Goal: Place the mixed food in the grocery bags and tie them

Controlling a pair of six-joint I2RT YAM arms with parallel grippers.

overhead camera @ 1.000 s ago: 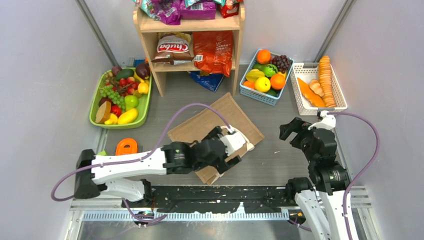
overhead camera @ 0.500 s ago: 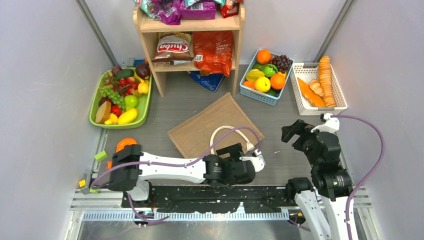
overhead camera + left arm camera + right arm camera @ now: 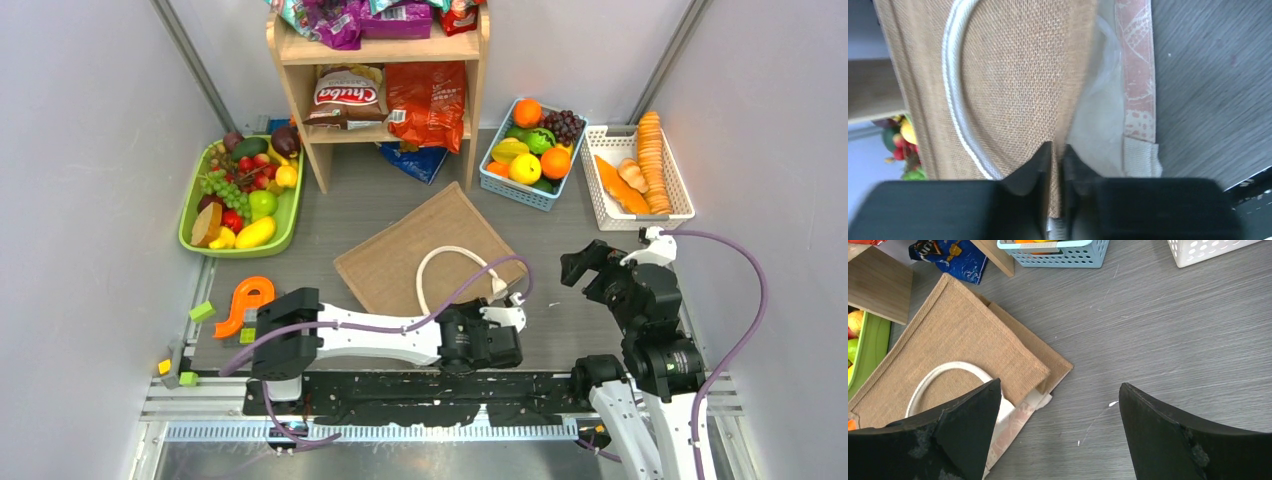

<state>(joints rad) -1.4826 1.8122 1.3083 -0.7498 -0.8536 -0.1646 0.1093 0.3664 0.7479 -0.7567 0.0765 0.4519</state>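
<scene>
My right gripper moves down and to the left in the top view onto the tote's pink-strip rim [image 3: 1021, 417] next, since it sticks out past the held burlap.
The tan burlap tote [image 3: 400, 255] lies flat on the grey table, with its white loop handle [image 3: 445, 262] on top. My left gripper [image 3: 503, 312] is at the tote's near right corner. In the left wrist view it [image 3: 1058, 150] is shut on the tote's [image 3: 1018, 75] burlap edge. The tote's pale lining and other rim [image 3: 1098, 115], with a pink patterned strip, show beside that edge. My right gripper [image 3: 1060, 390] hangs open over bare table to the right of the tote [image 3: 958, 340]. Snack packets [image 3: 427, 100] sit on the wooden shelf. Fruits fill the blue basket [image 3: 495, 180] and the green tray [image 3: 190, 215].
A white basket [image 3: 680, 190] of orange bakery items stands at the back right. A blue packet [image 3: 415, 160] lies under the shelf [image 3: 300, 85]. An orange toy [image 3: 245, 300] and small green blocks [image 3: 201, 311] lie at the near left. Grey walls close in both sides.
My left arm has swung from over the tote down to its near right corner. Its jaws have gone from open to shut on the burlap edge. The handle now shows. The right arm has barely moved.
</scene>
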